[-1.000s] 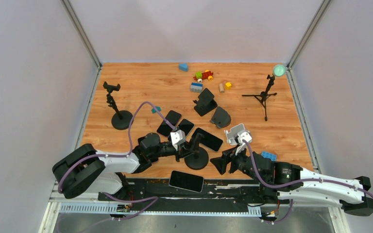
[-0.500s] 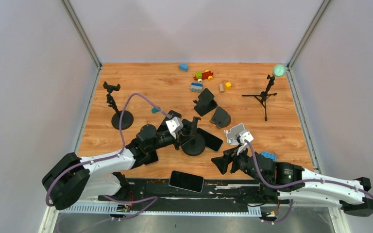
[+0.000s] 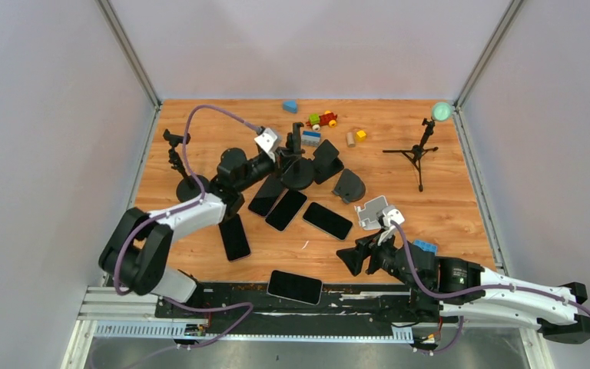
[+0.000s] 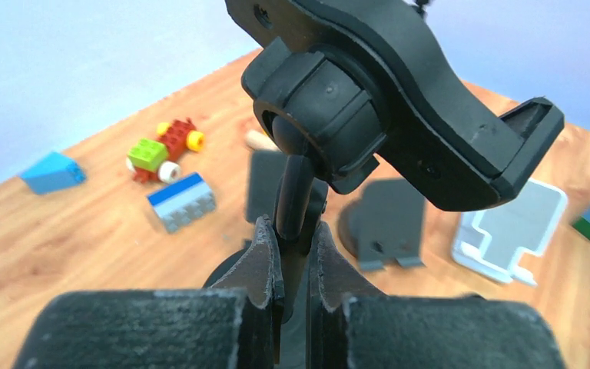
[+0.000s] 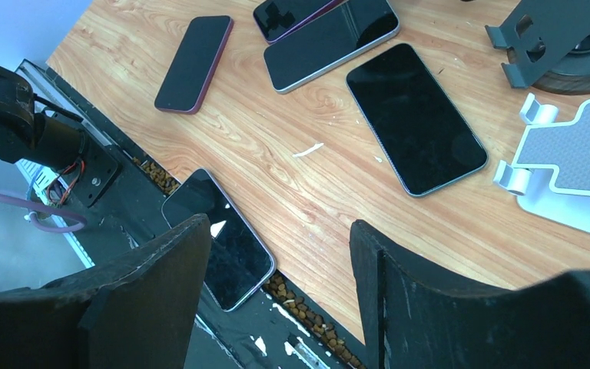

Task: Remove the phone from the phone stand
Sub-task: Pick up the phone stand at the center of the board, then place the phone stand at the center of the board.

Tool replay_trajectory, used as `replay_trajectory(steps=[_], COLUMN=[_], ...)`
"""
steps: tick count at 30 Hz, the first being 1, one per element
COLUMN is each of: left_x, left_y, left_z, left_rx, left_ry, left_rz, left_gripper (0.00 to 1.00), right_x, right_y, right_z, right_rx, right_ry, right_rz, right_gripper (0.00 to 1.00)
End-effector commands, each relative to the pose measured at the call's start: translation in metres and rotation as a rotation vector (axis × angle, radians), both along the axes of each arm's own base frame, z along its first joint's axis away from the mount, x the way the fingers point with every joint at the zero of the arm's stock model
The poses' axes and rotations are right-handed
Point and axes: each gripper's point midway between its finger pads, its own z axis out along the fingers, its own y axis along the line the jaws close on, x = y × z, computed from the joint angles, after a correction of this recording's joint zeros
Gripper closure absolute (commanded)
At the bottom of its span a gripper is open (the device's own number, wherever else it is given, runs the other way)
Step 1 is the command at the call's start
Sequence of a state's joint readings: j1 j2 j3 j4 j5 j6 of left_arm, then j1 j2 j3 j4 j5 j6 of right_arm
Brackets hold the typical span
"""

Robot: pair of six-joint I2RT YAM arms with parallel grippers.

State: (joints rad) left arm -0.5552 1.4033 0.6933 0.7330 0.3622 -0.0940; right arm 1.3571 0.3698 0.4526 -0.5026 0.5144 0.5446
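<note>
My left gripper carries the phoneless stand outward next, lowers and releases it, since the clear tabletop by the blue-topped toy brick (image 4: pixel 160 260) lies outward and below.
My left gripper (image 3: pixel 285 159) reaches to the far middle of the table and is shut on the thin stem of a black round-based phone stand (image 3: pixel 299 172). In the left wrist view the pads (image 4: pixel 265 257) of this gripper (image 4: pixel 292 227) pinch the stem, and the stand's clamp cradle (image 4: pixel 399 100) above holds no phone. Three phones (image 3: pixel 286 209) lie flat side by side mid-table, another (image 3: pixel 234 237) lies to their left, and one (image 3: pixel 295 286) lies on the front rail. My right gripper (image 3: pixel 355 258) is open and empty above the front edge (image 5: pixel 280 231).
A black wedge stand (image 3: pixel 326 157), a grey stand (image 3: pixel 349 186) and a white stand (image 3: pixel 372 211) sit right of centre. A gooseneck stand (image 3: pixel 180 165) is at the left, a tripod (image 3: pixel 419 154) at the right. Toy bricks (image 3: pixel 319 123) lie at the back, and a blue brick (image 3: pixel 424 247) lies near my right arm.
My left gripper has carried the round-based stand from the front middle to the far middle, uncovering the phones. The right arm has barely moved.
</note>
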Motion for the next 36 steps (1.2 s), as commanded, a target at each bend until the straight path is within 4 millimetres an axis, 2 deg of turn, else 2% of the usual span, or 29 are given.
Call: replay_trajectory(steps=[1,2,3,4,5,6,7,8,9,13,18,25,31,36], left_x=[0.045,0.056,0.066,0.077,0.086,0.097,0.105,0.113,0.121,0.143,0.146,0.136,0.125,0.128], left_y=[-0.001,0.001,-0.001,0.004,0.002,0.005,0.003,0.006,0.005,0.006,0.008,0.017,0.011,0.009], left_z=[0.049,0.056,0.043,0.053,0.036,0.044,0.028,0.035,0.02,-0.001,-0.024,-0.052,-0.032,-0.011], left_rx=[-0.083,-0.093,-0.097,-0.127,-0.123,-0.155,-0.152,-0.179,-0.173,-0.132,-0.078,-0.037,-0.13,-0.146], left_ry=[-0.181,-0.194,-0.166,-0.181,-0.149,-0.163,-0.135,-0.146,-0.119,-0.093,-0.055,-0.004,-0.008,-0.037], left_rz=[0.012,0.019,0.012,0.023,0.015,0.02,0.01,0.012,0.011,0.039,0.056,0.083,0.02,0.018], left_gripper=[1.0,1.0,1.0,1.0,1.0,1.0,1.0,1.0,1.0,0.99,0.96,0.95,0.95,0.94], right_x=[0.001,0.001,0.001,0.001,0.002,0.001,0.002,0.002,0.001,0.001,0.002,0.002,0.001,0.001], right_y=[0.001,0.001,0.001,0.001,0.001,0.0,0.0,-0.001,-0.001,-0.007,-0.011,-0.012,-0.013,-0.012], right_z=[0.013,0.013,0.012,0.011,0.011,0.011,0.011,0.011,0.011,0.009,0.006,0.003,0.002,0.002], right_rx=[0.048,0.047,0.042,0.038,0.037,0.033,0.031,0.031,0.029,0.014,0.017,0.009,0.007,0.008], right_ry=[0.019,0.02,0.019,0.02,0.02,0.02,0.019,0.02,0.021,0.022,0.018,0.016,0.018,0.019], right_rz=[-0.024,-0.024,-0.023,-0.023,-0.026,-0.026,-0.028,-0.028,-0.025,-0.031,-0.042,-0.04,-0.038,-0.038], right_gripper=[0.33,0.33,0.33,0.33,0.33,0.33,0.33,0.33,0.33,0.33,0.32,0.32,0.32,0.32])
